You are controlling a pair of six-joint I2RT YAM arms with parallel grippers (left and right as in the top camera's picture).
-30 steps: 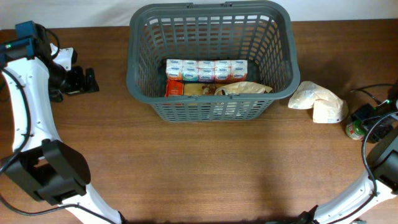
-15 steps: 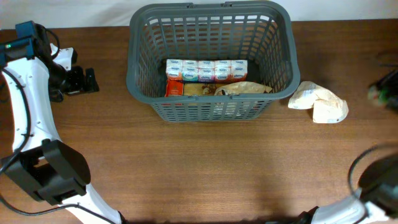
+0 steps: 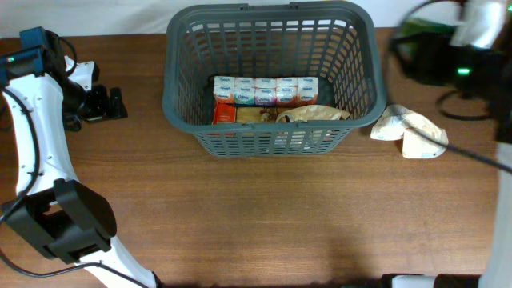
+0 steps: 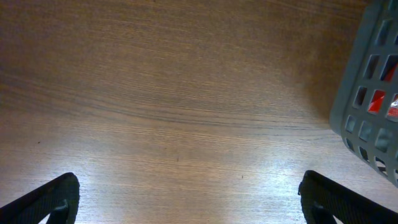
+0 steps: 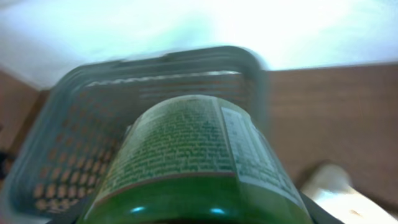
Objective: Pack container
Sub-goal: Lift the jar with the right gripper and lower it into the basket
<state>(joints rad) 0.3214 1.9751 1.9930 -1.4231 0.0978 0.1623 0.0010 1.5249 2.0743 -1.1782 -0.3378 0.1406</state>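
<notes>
The jar hangs outside the basket. Next, my right gripper travels left in the overhead view, then down between the red pack and tan bag to release it.
The container [image 3: 172,96], a large dark grey slotted basket, stands at the back middle of the table and holds a row of small packs [image 3: 264,90], a red pack and a tan bag. Its corner shows in the left wrist view [image 4: 367,106], and it shows blurred in the right wrist view [image 5: 74,124]. My right gripper [image 3: 420,48] is raised by the basket's right rim, blurred, and shut on a green-lidded jar [image 5: 193,168] that fills its view. My left gripper [image 3: 112,104] is open and empty over bare wood, left of the basket.
A crumpled white bag [image 3: 410,130] lies on the table right of the basket, and shows in the right wrist view [image 5: 339,196]. A black cable [image 3: 472,156] runs across the right side. The table is brown wood.
My right arm has lifted the jar from the table's right edge and swung it up and left to the basket's right rim. The left arm has not moved.
</notes>
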